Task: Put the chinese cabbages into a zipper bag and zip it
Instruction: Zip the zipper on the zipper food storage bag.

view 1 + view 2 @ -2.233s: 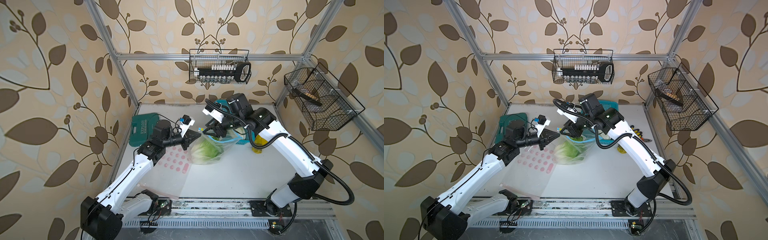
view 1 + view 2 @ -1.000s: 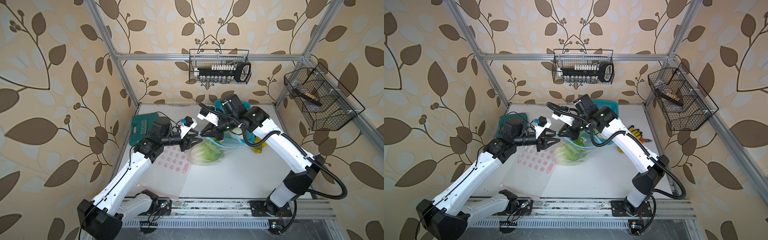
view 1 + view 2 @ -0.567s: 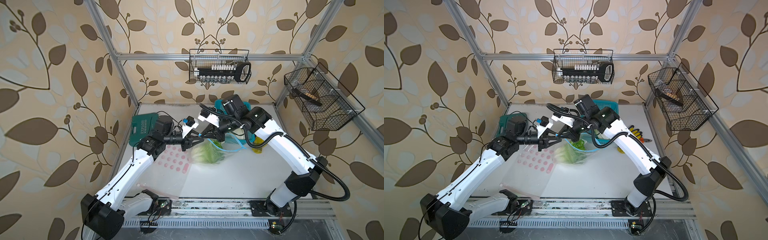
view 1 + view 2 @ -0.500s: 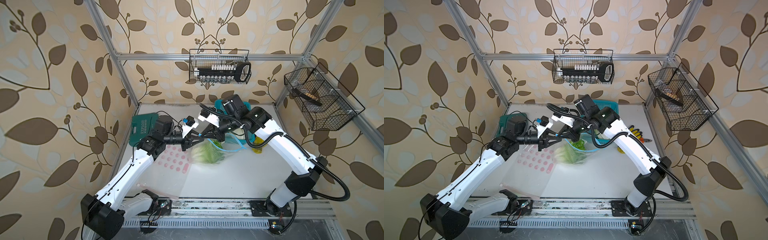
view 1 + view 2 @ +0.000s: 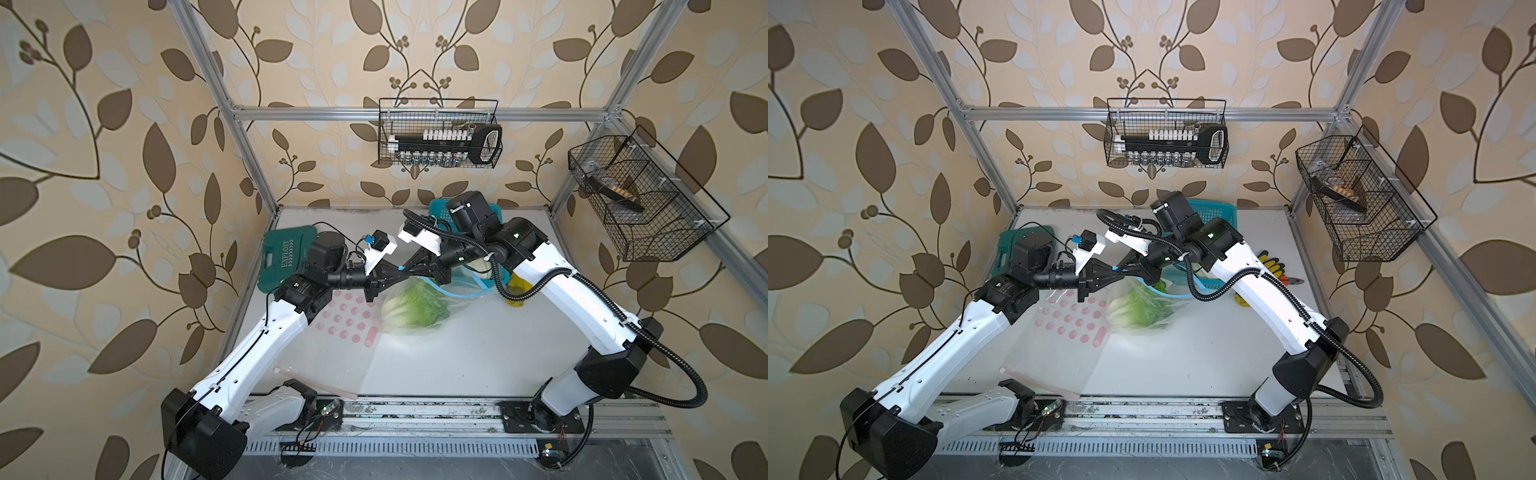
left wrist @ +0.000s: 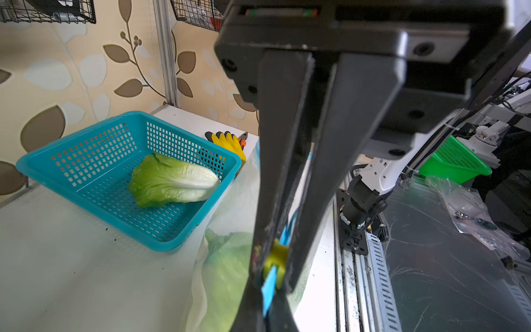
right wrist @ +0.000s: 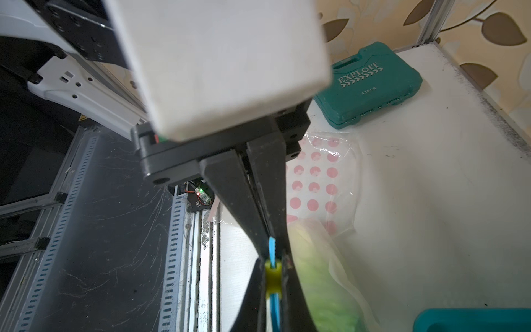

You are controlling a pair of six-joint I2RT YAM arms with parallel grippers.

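Note:
My right gripper will next follow the bag's blue zip to its still-open end [image 5: 487,291], across the bag from it, and release the zip's slider.
A clear zipper bag [image 5: 419,316] with a blue zip strip hangs from both grippers, its bottom resting on the white table [image 5: 457,357]. One chinese cabbage [image 5: 415,309] [image 5: 1138,309] lies inside it. Another cabbage [image 6: 175,181] lies in the teal basket [image 6: 86,149]. The two grippers meet tip to tip above the bag's left end. My left gripper [image 5: 395,273] [image 6: 268,290] is shut on the blue strip [image 7: 271,247]. Right beside it, my right gripper [image 5: 409,270] [image 7: 272,267] is shut on the yellow slider [image 7: 272,277] [image 6: 276,257].
A second clear bag with pink dots [image 5: 349,320] lies flat under the left arm, reaching the front edge. A teal tool case [image 5: 286,257] sits at the back left. A yellow glove and orange-handled pliers [image 5: 1273,266] lie right of the basket. Wire baskets [image 5: 440,137] [image 5: 636,199] hang on the walls.
The left gripper opened and shut again on the zip strip. The right gripper closed on the slider, and the bag shifted a little.

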